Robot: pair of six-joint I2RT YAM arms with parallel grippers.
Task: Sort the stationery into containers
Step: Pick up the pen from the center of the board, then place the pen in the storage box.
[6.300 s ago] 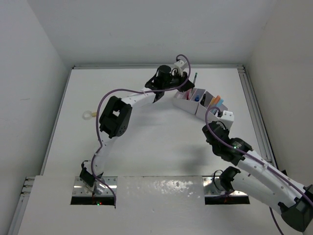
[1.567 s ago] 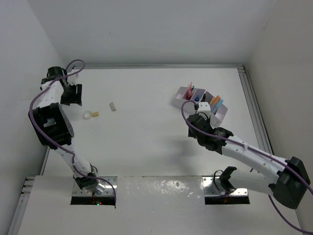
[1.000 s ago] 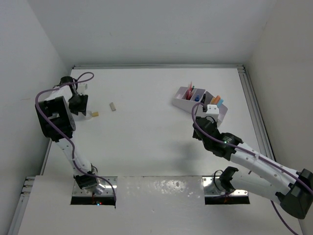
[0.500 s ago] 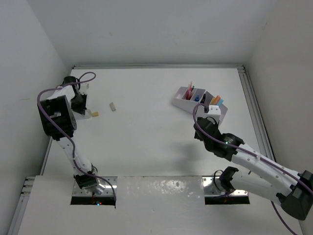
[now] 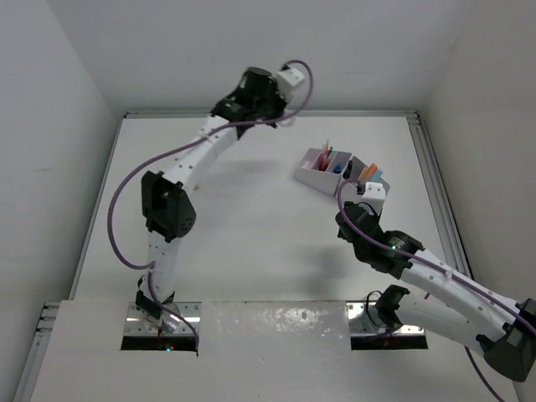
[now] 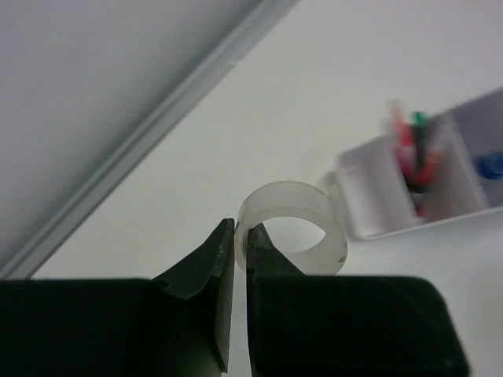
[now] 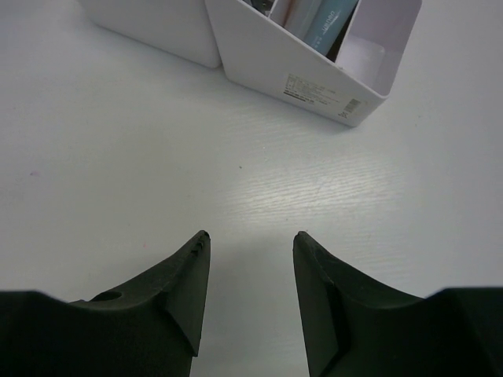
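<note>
My left gripper should move down and to the right in the top view next, to bring the tape ring over the container's end section [image 5: 311, 159] [image 6: 379, 189] beside the pens, which is empty.
My left gripper [image 6: 242, 228] is shut on the wall of a translucent tape ring [image 6: 287, 195] and holds it in the air. In the top view that gripper [image 5: 255, 96] is at the far back of the table, left of the white containers [image 5: 311, 176]. The left wrist view shows a container compartment [image 6: 369, 196] with pink, red and green pens [image 6: 409, 145] just beyond the ring. An orange marker [image 5: 368, 170] and a blue-capped bottle [image 5: 337, 167] stand in other compartments. My right gripper [image 7: 250, 236] is open and empty over bare table, just short of the containers [image 7: 291, 71].
The table's back rail [image 6: 157, 129] and the white back wall run close behind the left gripper. A raised metal rail [image 5: 435, 184] borders the table on the right, next to the containers.
The left gripper shut on the tape ring at the table's left edge, then swung with it to the far back, near the containers. The right gripper edged slightly to the right, still open.
</note>
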